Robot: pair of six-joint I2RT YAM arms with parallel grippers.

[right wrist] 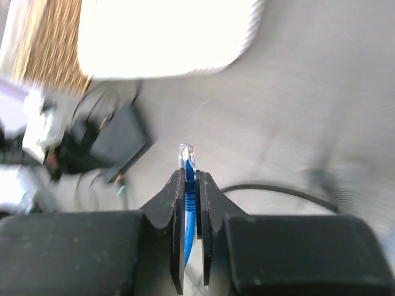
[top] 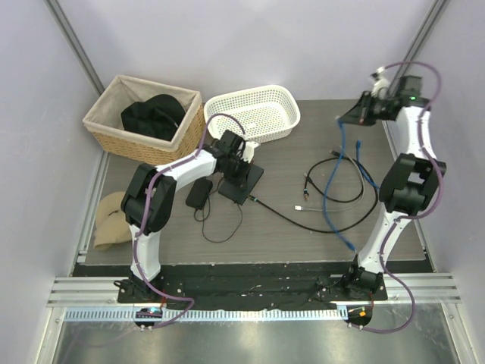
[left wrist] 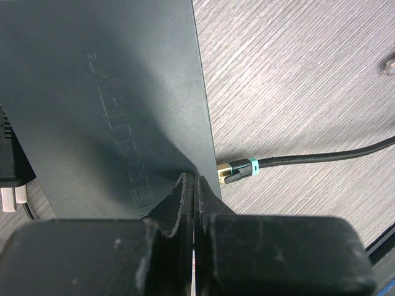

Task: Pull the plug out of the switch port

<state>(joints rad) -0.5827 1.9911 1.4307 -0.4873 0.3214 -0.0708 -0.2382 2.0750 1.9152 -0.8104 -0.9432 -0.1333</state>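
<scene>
The robot's right hand needs to come down toward the bare tabletop beside the white plastic basket and release the clear plug, since the plug is well away from the switch.
The switch is a flat black box lying left of the table's middle. My left gripper is shut and sits down on its top. In the left wrist view its tips are at the switch's edge, beside a black cable's gold and teal plug seated in a port. My right gripper is raised at the far right, shut on a blue cable's clear plug. The blue cable hangs from it down to the table. The switch shows blurred in the right wrist view.
A black power-adapter brick lies left of the switch. The black cable loops across the middle. A white plastic basket and a wicker basket stand at the back. A tan hat lies at the left edge.
</scene>
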